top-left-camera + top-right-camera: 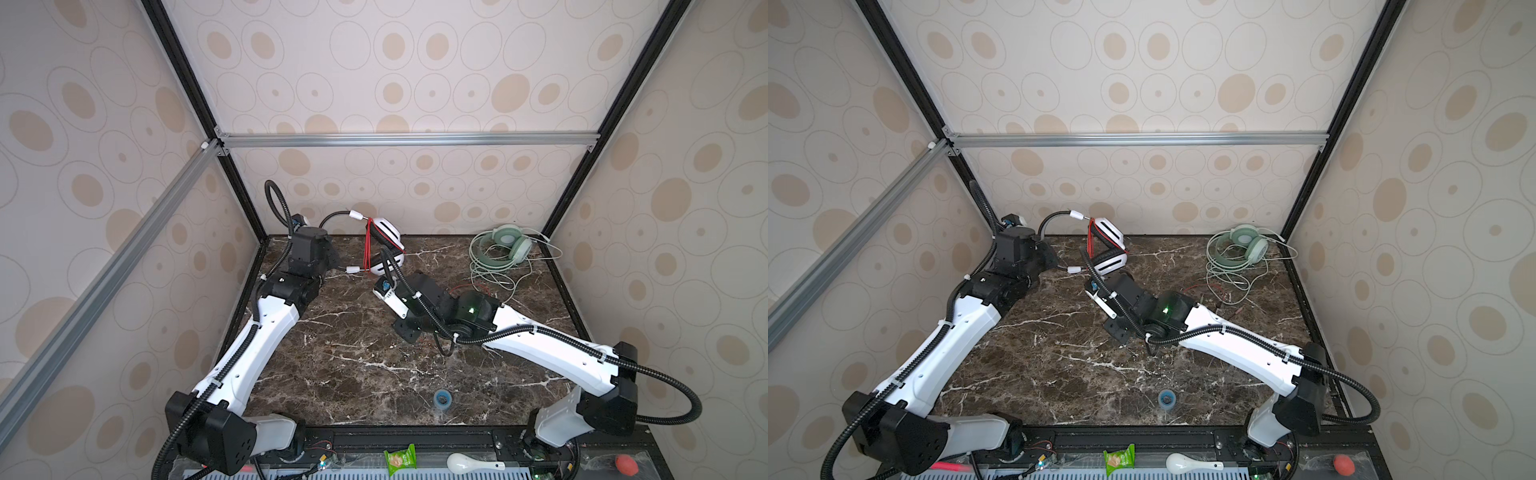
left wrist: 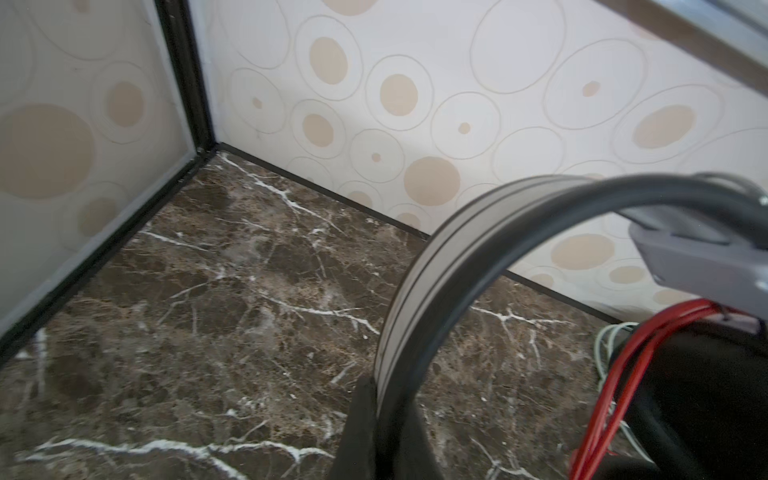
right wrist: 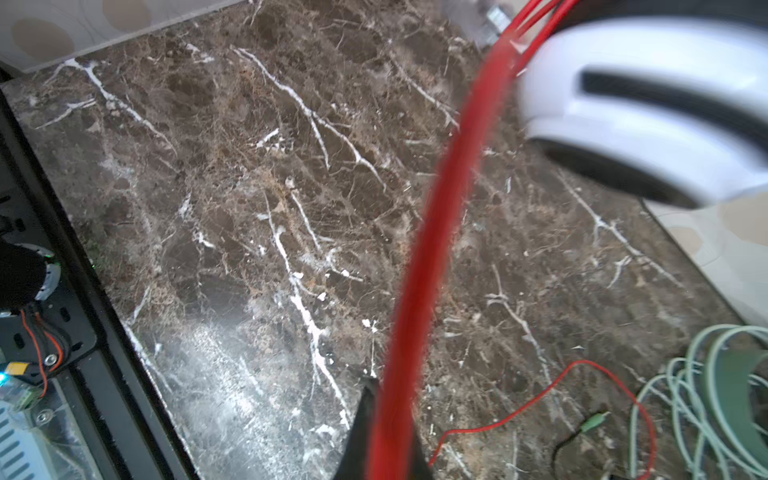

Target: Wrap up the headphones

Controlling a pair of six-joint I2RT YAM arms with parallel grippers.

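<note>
I will next move my right gripper outward to the far ear cup's side (image 1: pixel 394 230) facing the green headphones and release the cord there, because that ear cup is outward of my gripper.
The white headphones (image 1: pixel 388 235) (image 1: pixel 1111 235) hang sideways at the back of the table, left of centre. My left gripper (image 2: pixel 386 424) (image 1: pixel 332 253) is shut on their grey headband (image 2: pixel 449 257). Red cord (image 1: pixel 368 249) is looped in several strands across the ear cups. My right gripper (image 3: pixel 390 407) is shut on a taut stretch of that red cord (image 3: pixel 449 199), which runs up to the white ear cup (image 3: pixel 648 104). Its fingertips are hidden under the arm in both top views. The mint green headphones (image 1: pixel 509 241) (image 1: pixel 1246 241) lie at the back right with their cord (image 1: pixel 490 270) loosely coiled.
A slack red cord tail (image 3: pixel 582 382) lies on the marble table (image 1: pixel 353 374) beside the green cord. A small blue ring (image 1: pixel 442 400) sits near the front edge. A green packet (image 1: pixel 400 459), a white spoon (image 1: pixel 465 462) and a red ball (image 1: pixel 626 465) rest on the front rail. Walls enclose three sides.
</note>
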